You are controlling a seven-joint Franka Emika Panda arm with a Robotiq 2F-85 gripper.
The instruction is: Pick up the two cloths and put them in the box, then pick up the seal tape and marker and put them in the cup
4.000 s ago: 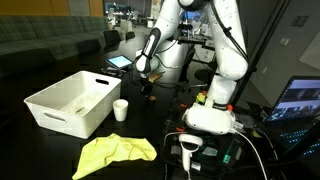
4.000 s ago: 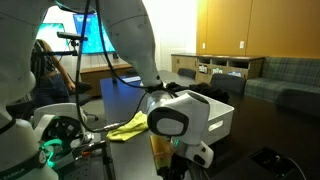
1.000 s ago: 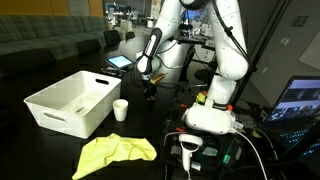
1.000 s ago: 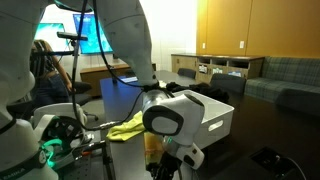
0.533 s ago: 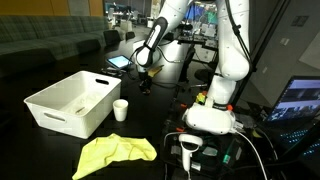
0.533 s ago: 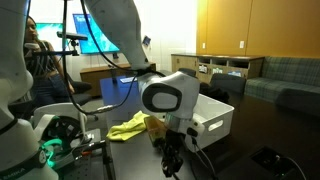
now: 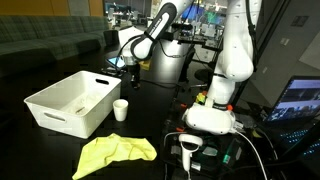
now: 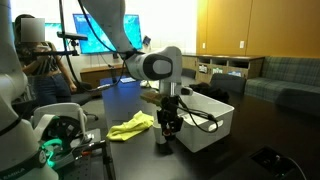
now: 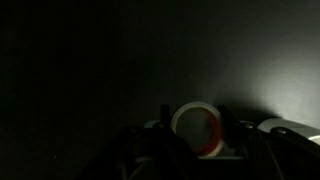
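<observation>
The small white cup (image 9: 297,128) stands right of my gripper in the wrist view, so next my gripper needs to carry the seal tape (image 9: 193,106) that way over the cup's opening and release.
My gripper (image 7: 130,78) hangs above the black table, just past the far corner of the white box (image 7: 70,103) and behind the small white cup (image 7: 121,109). In the wrist view it (image 9: 197,128) is shut on the seal tape (image 9: 193,106), a white ring with an orange edge held between the two dark fingers (image 9: 228,122). The yellow cloth (image 7: 118,153) lies crumpled at the table's front. In an exterior view the gripper (image 8: 168,128) hangs between the yellow cloth (image 8: 132,126) and the box (image 8: 205,125). The white cloth and the marker do not show.
The robot's white base (image 7: 215,115) stands to the right of the cup, with cables and a handheld device (image 7: 188,148) in front of it. A lit tablet (image 7: 120,62) lies behind the gripper. A screen (image 7: 300,100) glows at the right edge.
The arm has swung away from its base and over toward the box and cup, carrying the tape ring. The cloth, cup and box have not moved.
</observation>
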